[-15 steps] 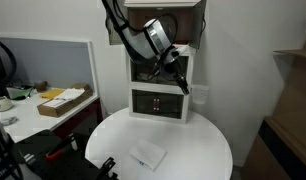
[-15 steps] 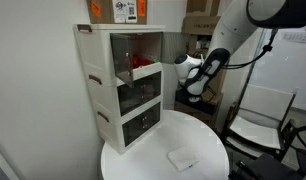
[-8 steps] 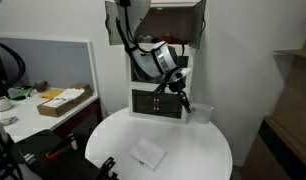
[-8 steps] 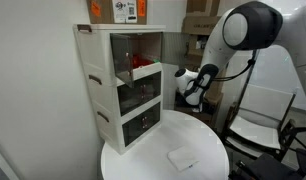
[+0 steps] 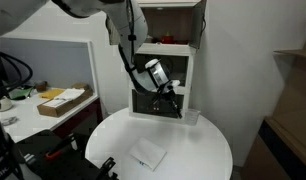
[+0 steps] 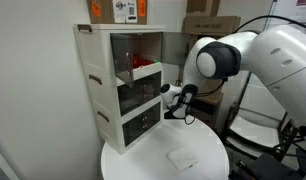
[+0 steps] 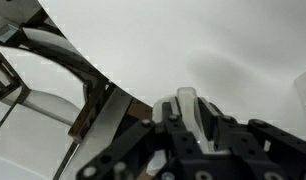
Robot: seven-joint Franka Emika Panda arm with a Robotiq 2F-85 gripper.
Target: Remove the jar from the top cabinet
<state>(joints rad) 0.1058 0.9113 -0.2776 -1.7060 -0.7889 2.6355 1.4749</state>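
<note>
The jar (image 7: 187,100) is still hanging above the table, so my gripper will next lower it onto the clear tabletop in front of the lower drawers and let go.
The jar (image 7: 187,100), small and pale, sits between my gripper's (image 7: 190,120) black fingers in the wrist view. The gripper is shut on it. In both exterior views the gripper (image 5: 174,103) (image 6: 177,102) hangs low, just above the round white table (image 5: 203,155) (image 6: 143,160), in front of the lower drawers. The top cabinet (image 5: 171,22) stands open with its dark doors swung out and a wood-brown inside. It also shows in an exterior view (image 6: 128,50). A red item (image 5: 165,40) stays inside it.
A white unit with glass-fronted drawers (image 5: 158,100) (image 6: 133,105) stands at the back of the table. A flat white pad (image 5: 146,155) (image 6: 180,157) lies on the table near its front. A desk with a cardboard box (image 5: 61,100) stands beside it.
The gripper has come down from cabinet height to just above the table with the jar in it, moving closer to the drawer unit's base.
</note>
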